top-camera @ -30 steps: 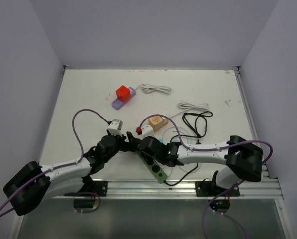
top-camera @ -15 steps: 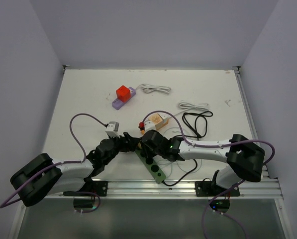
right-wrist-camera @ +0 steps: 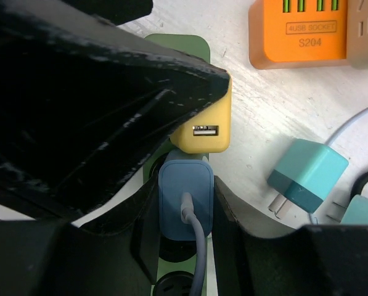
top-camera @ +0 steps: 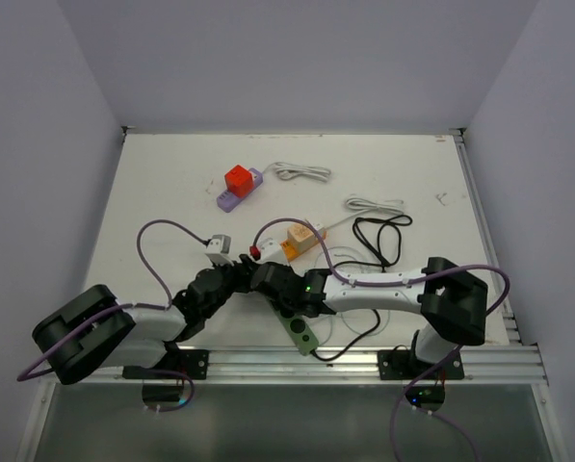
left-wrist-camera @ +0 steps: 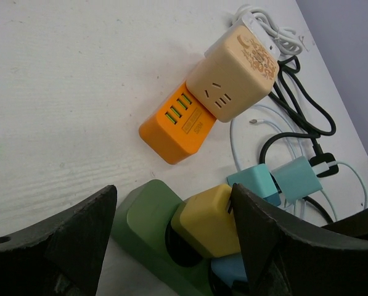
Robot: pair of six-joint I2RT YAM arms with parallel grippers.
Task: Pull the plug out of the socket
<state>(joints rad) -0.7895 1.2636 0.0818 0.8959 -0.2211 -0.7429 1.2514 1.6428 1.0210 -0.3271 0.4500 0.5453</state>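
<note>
Next, I will pull the blue plug up with my right gripper, move it to the gripper's right in the top view, then down, and release it on clear tabletop by the black cable.
A green power strip (top-camera: 303,334) lies near the table's front edge. A yellow plug (left-wrist-camera: 205,219) and a blue plug (right-wrist-camera: 184,197) with a grey cord sit in its sockets side by side. My right gripper (right-wrist-camera: 185,206) is shut on the blue plug, one finger on each side. My left gripper (left-wrist-camera: 172,188) is open and straddles the strip's end and the yellow plug. Its right finger (left-wrist-camera: 276,240) touches the yellow plug; its left finger (left-wrist-camera: 66,240) stands apart from the strip. In the top view both grippers (top-camera: 258,279) meet over the strip and hide the plugs.
An orange and beige cube socket (left-wrist-camera: 214,105) lies just beyond the strip. Two teal adapters (left-wrist-camera: 276,180) and white and black cables (top-camera: 381,231) lie to the right. A purple strip with a red plug (top-camera: 239,183) is farther back.
My left gripper has come down over the strip's end and its jaws have narrowed around the yellow plug. The right gripper, with the strip, has shifted slightly left and keeps its hold.
</note>
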